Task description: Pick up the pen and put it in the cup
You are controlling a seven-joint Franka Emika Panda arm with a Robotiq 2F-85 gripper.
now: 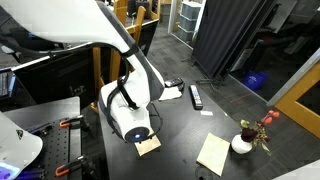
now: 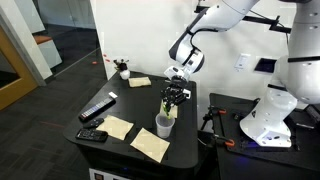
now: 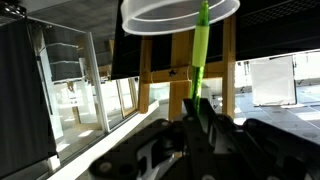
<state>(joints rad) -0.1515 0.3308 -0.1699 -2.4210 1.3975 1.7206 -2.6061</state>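
My gripper should next lower the green pen farther into the cup's opening before it opens, since the pen's length still shows above.
My gripper [image 2: 175,98] hangs straight above the small white cup [image 2: 164,126] on the black table and is shut on the thin green pen [image 2: 170,108]. The pen points down, with its lower end at the cup's mouth. In the wrist view the pen [image 3: 201,50] runs from between the dark fingers [image 3: 197,112] up to the cup's round rim [image 3: 160,14], and its far end lies inside the rim's outline. In an exterior view the white arm [image 1: 130,115] hides the cup and the pen.
A long black remote [image 2: 97,108] and another black device [image 2: 92,135] lie near the table's edge. Tan napkins [image 2: 117,127] [image 2: 150,146] lie beside the cup. A white vase with red flowers [image 1: 242,143] stands at a corner. A second remote [image 1: 196,96] lies further off.
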